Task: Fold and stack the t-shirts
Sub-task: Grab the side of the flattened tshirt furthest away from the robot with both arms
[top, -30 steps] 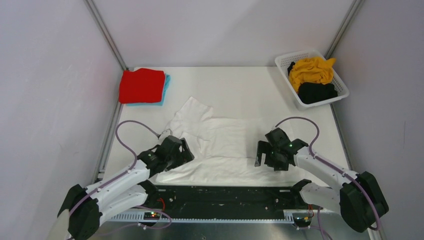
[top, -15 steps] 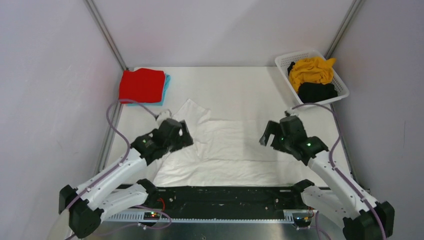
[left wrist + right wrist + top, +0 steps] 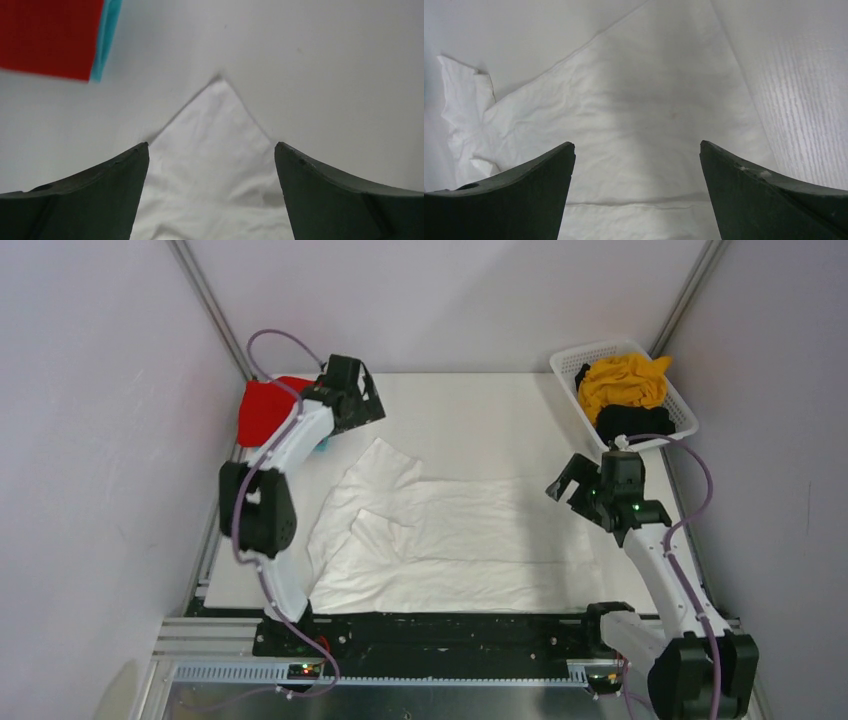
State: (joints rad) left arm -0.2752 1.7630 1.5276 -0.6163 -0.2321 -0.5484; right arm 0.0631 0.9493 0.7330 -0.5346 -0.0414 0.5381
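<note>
Next, my left gripper moves down and to the right in the top view and closes on the white t-shirt's far corner (image 3: 379, 443) (image 3: 218, 86), because it sticks out onto bare tabletop.
A white t-shirt (image 3: 450, 540) lies spread on the table's middle, with a fold line across it and its left side creased. My left gripper (image 3: 366, 408) is open and empty, raised above the shirt's far left corner (image 3: 215, 175). My right gripper (image 3: 565, 485) is open and empty above the shirt's right part (image 3: 634, 110). A folded red shirt (image 3: 262, 410) lies on a light blue one (image 3: 105, 40) at the far left, partly hidden by my left arm. Mustard yellow (image 3: 622, 380) and black (image 3: 630, 423) shirts sit crumpled in the basket.
The white slotted basket (image 3: 575, 358) stands at the far right corner. Enclosure walls and metal posts ring the table. A black rail runs along the near edge between the arm bases.
Both grippers rose off the white shirt's near part. The left arm swung far back toward the red stack. The right arm drew back to the right. The shirt now lies flatter.
</note>
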